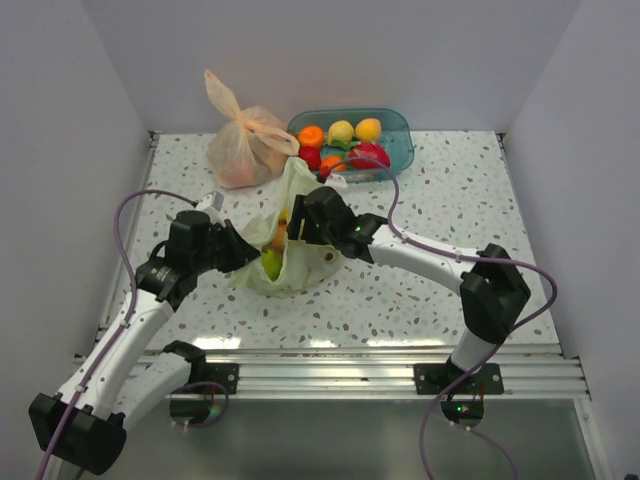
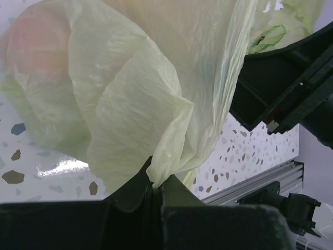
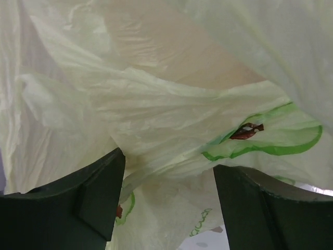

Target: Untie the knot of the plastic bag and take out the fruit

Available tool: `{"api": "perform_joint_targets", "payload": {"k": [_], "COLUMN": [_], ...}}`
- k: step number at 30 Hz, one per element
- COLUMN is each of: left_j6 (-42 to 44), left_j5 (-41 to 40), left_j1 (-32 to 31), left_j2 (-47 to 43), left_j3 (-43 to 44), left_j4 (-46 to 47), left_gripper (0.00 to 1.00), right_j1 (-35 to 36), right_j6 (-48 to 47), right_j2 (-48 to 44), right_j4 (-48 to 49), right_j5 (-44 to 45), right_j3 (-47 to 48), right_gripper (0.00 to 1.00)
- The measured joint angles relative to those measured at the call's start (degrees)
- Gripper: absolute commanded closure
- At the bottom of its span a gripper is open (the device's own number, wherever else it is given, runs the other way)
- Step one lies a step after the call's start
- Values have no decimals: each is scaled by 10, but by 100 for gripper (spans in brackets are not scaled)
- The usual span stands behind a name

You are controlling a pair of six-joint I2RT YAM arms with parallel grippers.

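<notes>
I will move the fold of film [image 2: 156, 172] away from my base along the bag's side with my left gripper, and then I will open the gripper.
The pale green plastic bag [image 1: 292, 268] lies mid-table with its mouth loose and one ear [image 1: 297, 180] trailing toward the back. Fruit shows inside it, a yellow-green piece [image 1: 272, 263] and an orange one [image 1: 280, 236]. No knot is in view. My left gripper [image 1: 243, 256] is shut on a fold of the bag's film [image 2: 156, 172] at its left side; a pink fruit [image 2: 36, 47] glows through the plastic. My right gripper [image 1: 303, 226] is at the bag's mouth, open, fingers [image 3: 99, 198] wide apart with crinkled film [image 3: 171, 114] hanging between them, not pinched.
A tied peach-orange bag [image 1: 243, 142] stands at the back left. Beside it a blue basket [image 1: 400, 130] holds several fruits. White walls close in the table on three sides, and a metal rail [image 1: 380, 360] runs along the near edge.
</notes>
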Motion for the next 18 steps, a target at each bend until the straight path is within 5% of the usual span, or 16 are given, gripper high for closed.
{"api": "perform_joint_targets", "payload": {"k": [2,3,5,13,18], "left_j6": [-4,-7,-9,-38,-57], "left_j5": [-10,-18,-37,-63,-69], "left_j1": [0,0,0,-4,8], "left_j2": [-3,-4,-5,34,54], "left_j3": [-12,-17,-26,-41,-36], "left_j4": [3,6,7,60,88], "left_gripper": [100,100,100,98,71], "right_j1": [0,-3,-21,-165,-197], "right_j6": [-2,-2,-3,-13,-66], "right_j2": [0,-5,-20,-152,-217], "right_j4": [1,6,7,9,-9], "right_j5": [11,16,19,-60,-76], "right_j3": [-12,-24,-62,-199,-207], "right_gripper": [57,83,100,100,100]}}
